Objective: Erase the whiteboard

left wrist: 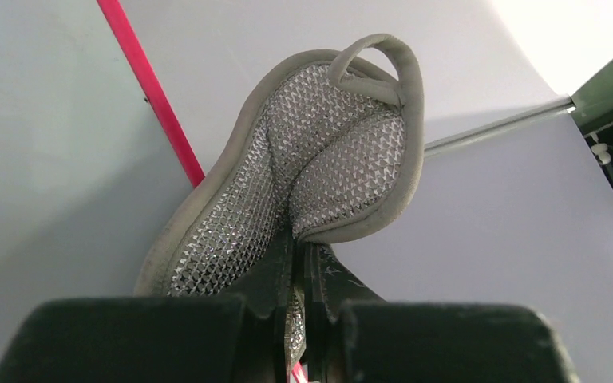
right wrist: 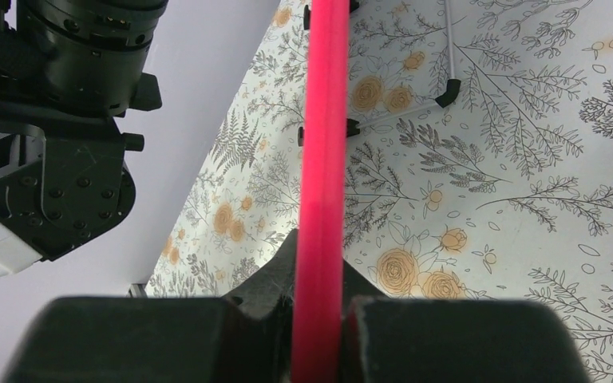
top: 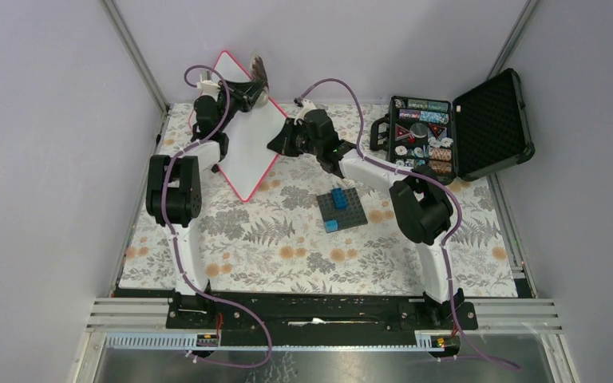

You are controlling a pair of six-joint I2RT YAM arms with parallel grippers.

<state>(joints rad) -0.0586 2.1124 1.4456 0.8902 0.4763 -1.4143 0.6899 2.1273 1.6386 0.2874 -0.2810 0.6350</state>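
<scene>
The left gripper draws the pad back next, lowers it onto open cloth beside the baseplate and releases it. That cloth lies below and back from my gripper.
The whiteboard, white with a red-pink frame, is tipped up off the table at the back left, its face blank where it shows. My right gripper is shut on its right edge; in the right wrist view the red frame runs straight up between the jaws of that gripper. My left gripper is near the board's top corner, shut on a grey mesh wiping pad. In the left wrist view the pad stands above the left gripper, beside the frame.
An open black foam-lined case filled with small items sits at the back right. A dark baseplate with blue bricks lies mid-table on the floral cloth. A thin wire stand with black feet lies under the board. The left arm is close by.
</scene>
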